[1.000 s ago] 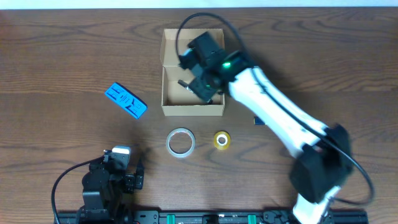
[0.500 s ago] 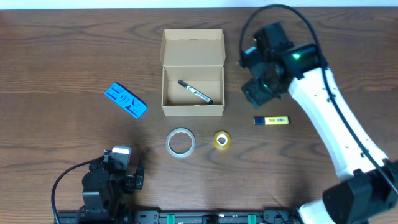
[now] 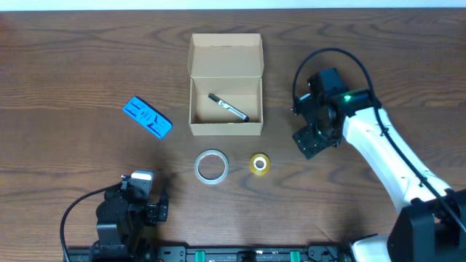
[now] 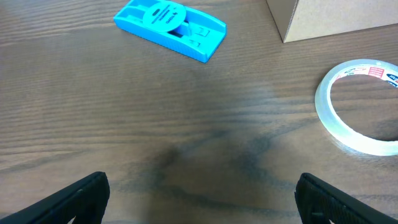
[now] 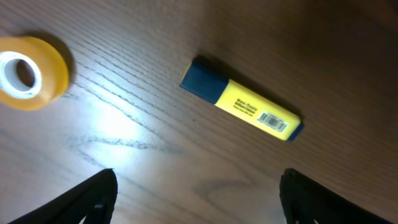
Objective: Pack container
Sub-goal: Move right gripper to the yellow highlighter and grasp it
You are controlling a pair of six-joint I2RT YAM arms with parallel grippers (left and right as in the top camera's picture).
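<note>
I should lower my open right gripper onto the highlighter's yellow body [image 5: 247, 107] next.
The container [image 3: 226, 129], a tan cardboard box, stands open with its flap lid [image 3: 226, 55] folded back. A black marker [image 3: 228, 106] lies inside it. My right gripper [image 3: 314, 138] hovers to the box's right, open and holding nothing. It hides the yellow highlighter from above. In the right wrist view the highlighter [image 5: 241, 107] lies just ahead of the open right gripper [image 5: 199, 198]. My left gripper [image 3: 156, 209] rests open at the front left; the left wrist view shows only bare wood between the left gripper [image 4: 200, 199] fingers.
A clear tape roll [image 3: 211, 166] and a small yellow tape roll [image 3: 260, 164] lie in front of the box. A blue flat object [image 3: 147, 117] sits to its left. The left wrist view shows the blue object [image 4: 171, 28], the clear tape [image 4: 360, 106] and a box corner [image 4: 336, 18].
My right arm left the box, leaving the black marker inside, swung right, then came down over the highlighter. Its jaws widened. The left arm stayed still.
</note>
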